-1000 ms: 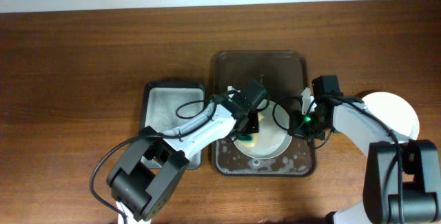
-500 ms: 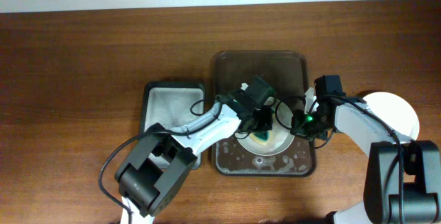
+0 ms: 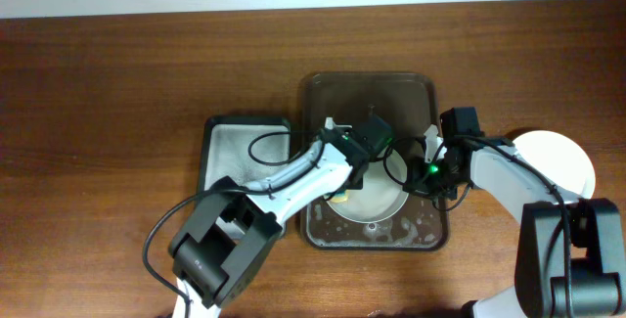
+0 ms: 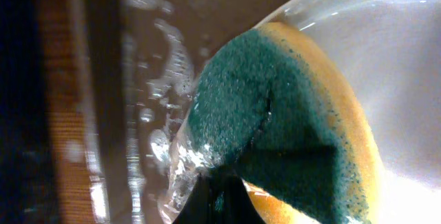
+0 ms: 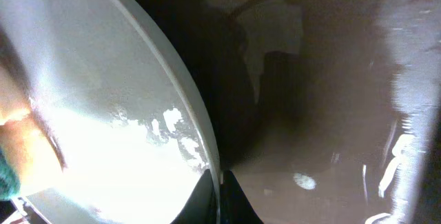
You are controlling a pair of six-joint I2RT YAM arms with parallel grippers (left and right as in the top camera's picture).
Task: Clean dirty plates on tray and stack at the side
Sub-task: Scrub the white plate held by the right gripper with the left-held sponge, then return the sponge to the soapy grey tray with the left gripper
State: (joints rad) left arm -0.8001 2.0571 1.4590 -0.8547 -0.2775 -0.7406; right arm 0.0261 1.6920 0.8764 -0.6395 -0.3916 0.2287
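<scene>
The open sponge tray [image 3: 235,156] lies to my left gripper's left in the overhead view. Next, this gripper lifts, swings across over it and releases the sponge.
A white plate [image 3: 377,201] lies tilted in the dark brown tray [image 3: 367,88], lifted at its right edge. My right gripper [image 3: 423,173] is shut on the plate's rim [image 5: 200,138]. My left gripper [image 3: 344,193] is shut on a green-and-yellow sponge [image 4: 289,134] and presses it on the plate's left part [image 4: 400,79]. The sponge also shows at the left edge of the right wrist view [image 5: 14,155]. A second white plate [image 3: 559,159] lies on the table to the right of the tray.
A smaller dark sponge tray [image 3: 245,157] with grey suds stands left of the big tray. Suds and water lie on the big tray's floor [image 3: 421,230]. My two arms are close together over the tray's middle.
My left gripper has swept the sponge across the plate, right and then back to the lower left. My right gripper has held the plate's rim almost still.
</scene>
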